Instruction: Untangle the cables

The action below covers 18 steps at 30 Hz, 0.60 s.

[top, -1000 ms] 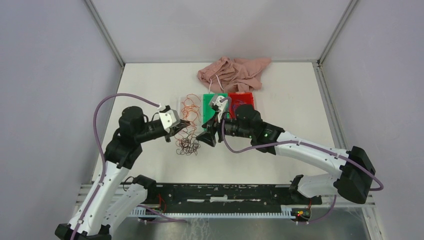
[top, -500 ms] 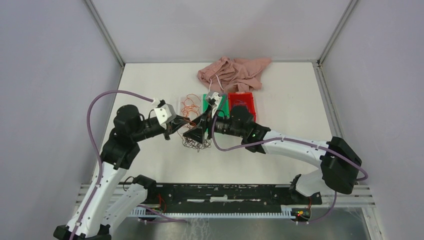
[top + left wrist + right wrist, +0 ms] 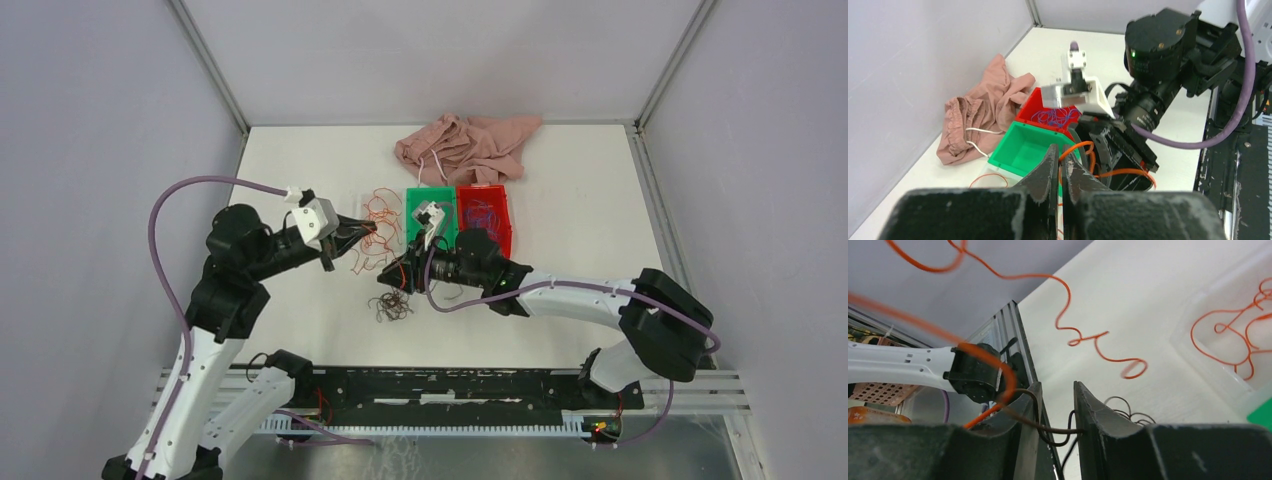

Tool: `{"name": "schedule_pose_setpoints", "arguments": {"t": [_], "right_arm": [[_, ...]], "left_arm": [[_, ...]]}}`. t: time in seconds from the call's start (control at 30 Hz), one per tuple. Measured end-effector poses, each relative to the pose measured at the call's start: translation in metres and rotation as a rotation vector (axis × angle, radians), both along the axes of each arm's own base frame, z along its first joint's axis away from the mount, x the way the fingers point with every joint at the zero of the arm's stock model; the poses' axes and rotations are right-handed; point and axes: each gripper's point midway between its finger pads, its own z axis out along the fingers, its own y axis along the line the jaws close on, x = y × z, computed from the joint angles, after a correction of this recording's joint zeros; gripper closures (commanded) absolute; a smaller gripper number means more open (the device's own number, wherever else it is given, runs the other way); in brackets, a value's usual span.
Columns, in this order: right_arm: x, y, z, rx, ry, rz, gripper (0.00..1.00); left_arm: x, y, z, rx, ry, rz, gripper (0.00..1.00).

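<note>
My left gripper carries the orange cable up, then outward and down over the clear tray (image 3: 383,210) (image 3: 992,180) next, and releases it where other loose orange cables lie.
In the top view my left gripper (image 3: 366,231) hangs above the table, shut on an orange cable (image 3: 1076,146). In its wrist view the left gripper (image 3: 1060,151) shows the fingers pressed together around that strand. The strand runs to my right gripper (image 3: 393,281) and drapes over one finger (image 3: 1020,405). In the right wrist view the right gripper (image 3: 1057,390) is open, its jaws a narrow gap apart. A dark brown cable (image 3: 1053,429) crosses between them, not pinched. A small dark tangle of cables (image 3: 392,306) lies on the table just below it.
A clear tray (image 3: 358,197) with loose orange cables (image 3: 381,206) stands beside a green bin (image 3: 428,194). Beside that is a red bin (image 3: 503,215) holding blue cables (image 3: 483,213). A pink cloth (image 3: 466,146) lies at the back.
My right gripper moved left and toward the near edge, and its jaws narrowed. My left gripper rose with the orange cable. The dark tangle now lies nearer the front.
</note>
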Motion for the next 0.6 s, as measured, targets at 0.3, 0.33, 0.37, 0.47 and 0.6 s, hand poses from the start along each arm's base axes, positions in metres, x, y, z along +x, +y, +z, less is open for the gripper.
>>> {"name": "schedule_pose_setpoints", "arguments": {"t": [0.3, 0.33, 0.37, 0.47, 0.6], "right_arm": [[0.0, -0.014, -0.043, -0.108, 0.061, -0.046, 0.61], [-0.001, -0.016, -0.048, -0.118, 0.066, -0.051, 0.61], [-0.001, -0.019, -0.053, -0.129, 0.072, -0.055, 0.6], [-0.002, -0.022, -0.061, -0.147, 0.082, -0.062, 0.6], [-0.003, -0.026, -0.074, -0.172, 0.101, -0.073, 0.59]], "left_arm": [[0.001, 0.0, 0.045, -0.045, -0.086, 0.009, 0.97], [0.002, 0.001, 0.05, -0.05, -0.098, 0.016, 0.97], [0.003, 0.002, 0.055, -0.055, -0.113, 0.023, 0.97], [0.002, 0.004, 0.073, -0.072, -0.157, 0.034, 0.97], [0.004, 0.006, 0.093, -0.093, -0.208, 0.054, 0.97]]}}
